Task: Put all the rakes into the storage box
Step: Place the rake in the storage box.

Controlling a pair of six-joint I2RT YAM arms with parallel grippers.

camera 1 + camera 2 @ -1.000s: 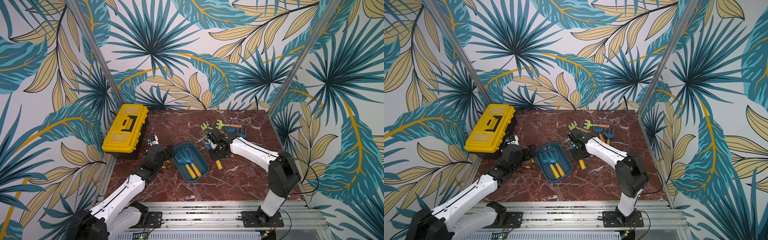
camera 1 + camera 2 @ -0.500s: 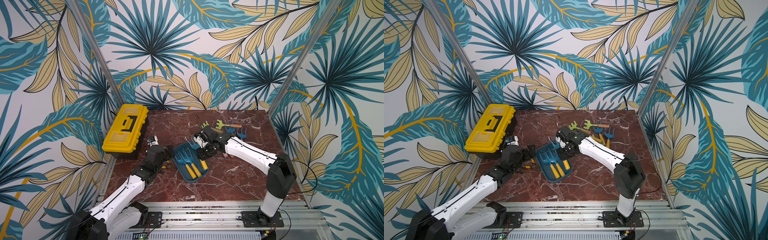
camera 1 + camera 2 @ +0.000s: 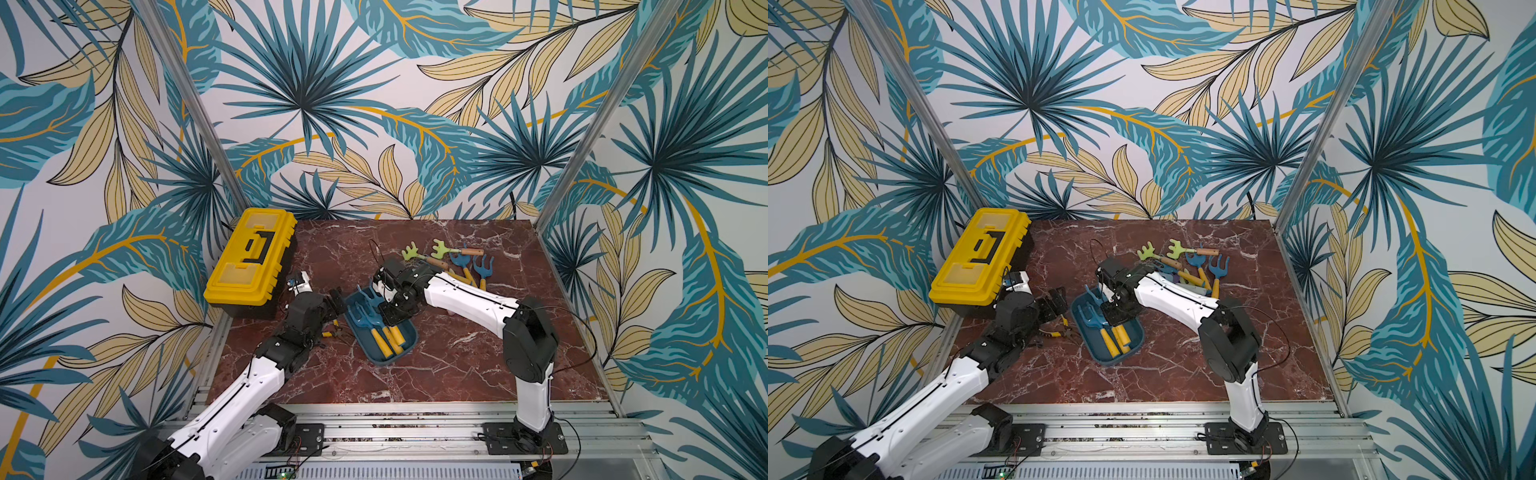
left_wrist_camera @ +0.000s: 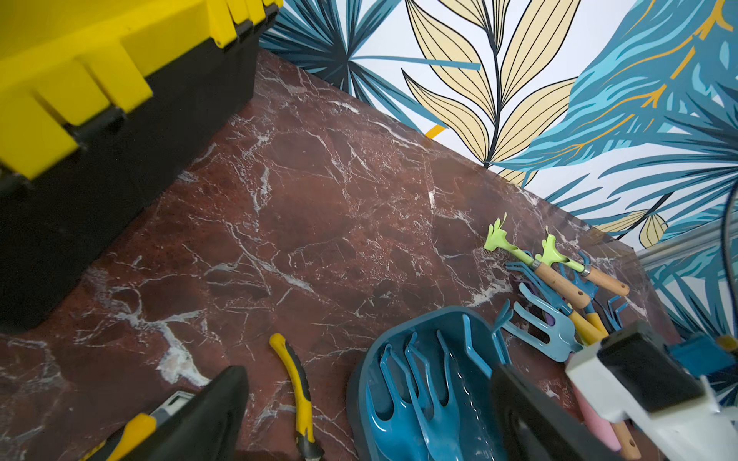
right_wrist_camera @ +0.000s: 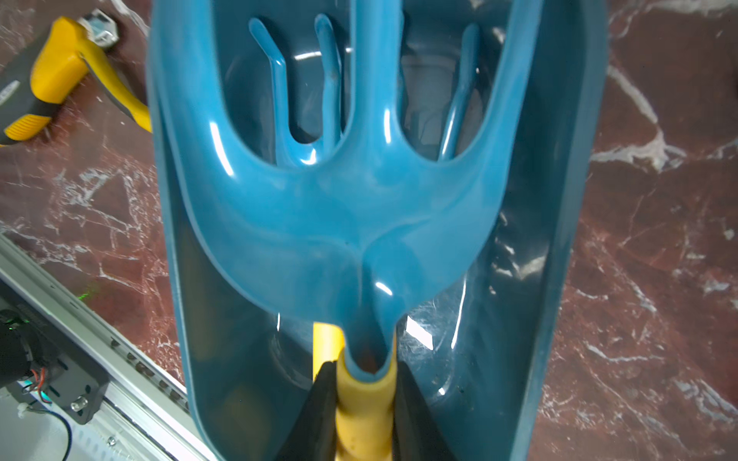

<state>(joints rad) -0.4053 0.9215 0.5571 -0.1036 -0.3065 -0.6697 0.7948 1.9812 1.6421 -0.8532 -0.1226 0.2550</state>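
My right gripper has the rake's head hanging between the sides of the storage box, so next it should lower the rake's yellow handle slightly toward the bottom of the storage box and release it.
The storage box [image 3: 388, 360] is a shallow dark teal tray in the middle of the marble table, seen in both top views [image 3: 1115, 360]. Two blue rakes with yellow handles [image 3: 388, 338] lie in it. My right gripper [image 5: 363, 403] is shut on the yellow handle of a third blue rake [image 5: 347, 207]. That rake's head hangs over the inside of the storage box [image 5: 559, 239], above the tines of one lying there. In a top view this rake [image 3: 365, 296] sits at the box's far end. My left gripper [image 3: 336, 299] stands open beside the box's left side, holding nothing.
A big yellow toolbox [image 3: 249, 257] stands at the back left. Yellow-handled pliers [image 4: 299, 391] lie left of the storage box [image 4: 359, 383]. A pile of blue and green rakes [image 3: 457, 262] lies at the back right. A metal rail [image 3: 395, 424] runs along the front edge.
My right gripper has carried the rake leftward from beside the pile to over the storage box. The left arm has moved slightly left, away from the storage box.
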